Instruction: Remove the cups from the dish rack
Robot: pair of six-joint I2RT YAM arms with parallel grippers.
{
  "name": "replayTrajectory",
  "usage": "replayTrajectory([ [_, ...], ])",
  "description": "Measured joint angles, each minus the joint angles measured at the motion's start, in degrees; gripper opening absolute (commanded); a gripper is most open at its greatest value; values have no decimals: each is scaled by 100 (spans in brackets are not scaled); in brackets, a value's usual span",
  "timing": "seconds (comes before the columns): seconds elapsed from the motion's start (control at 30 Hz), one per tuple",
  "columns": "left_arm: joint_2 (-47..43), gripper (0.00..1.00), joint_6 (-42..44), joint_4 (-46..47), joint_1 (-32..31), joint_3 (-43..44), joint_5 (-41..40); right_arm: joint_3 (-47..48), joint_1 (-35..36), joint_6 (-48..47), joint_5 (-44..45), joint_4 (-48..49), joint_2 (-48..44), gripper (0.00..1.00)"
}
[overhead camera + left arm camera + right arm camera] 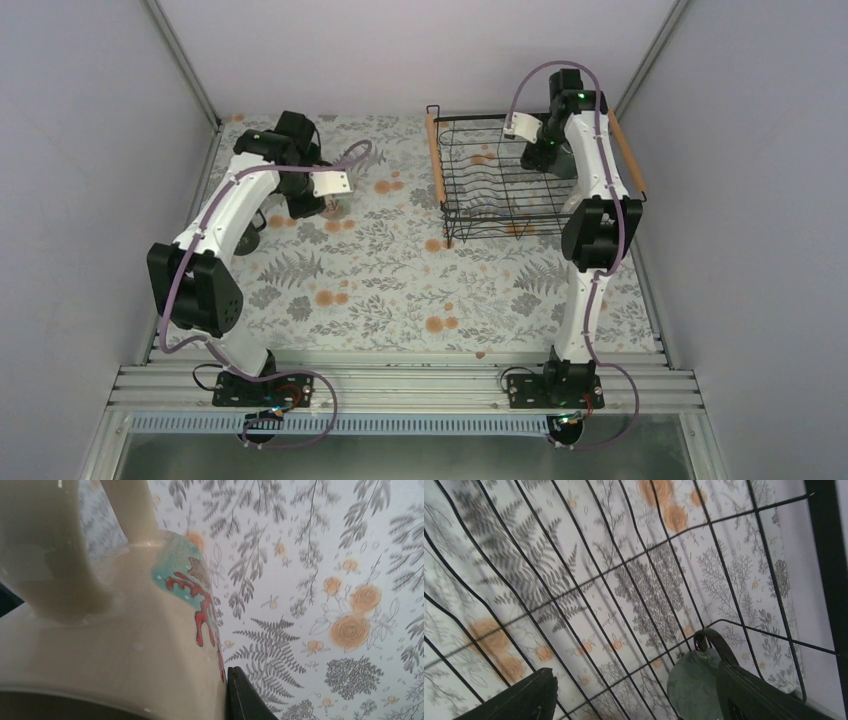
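The white cup still hangs above the floral tablecloth, so my left gripper should next lower it onto the cloth beneath it and open to let it go.
My left gripper [330, 205] is low over the table at the back left. In the left wrist view a white cup with a red and teal pattern [125, 645] fills the left side, handle up. One dark fingertip [245, 697] presses against its side; the other is hidden behind the cup. My right gripper [543, 150] reaches into the black wire dish rack [470, 215] with wooden bar handles. It is open [639, 700], and a dark green mug [694, 685] sits on the rack wires right beside its right finger [764, 695].
A dark object [248, 240] lies partly hidden under the left arm. The floral tablecloth [400, 290] covers the table. Grey walls close in on both sides. Rack wires [624, 580] run just under my right fingers.
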Motion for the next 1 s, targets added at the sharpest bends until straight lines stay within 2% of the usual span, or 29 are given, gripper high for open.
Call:
replayTrajectory([
  [0.13,-2,3,11,214,22,-452,-354,-76,2,-267,487,76,96,70],
  [0.57,332,2,-197,713,26,-481,-1012,-780,2,-1049,1851,1099,361,43],
  [1.0,616,2,-352,1056,26,-782,-1408,-566,4,-1381,2426,2140,1104,38],
])
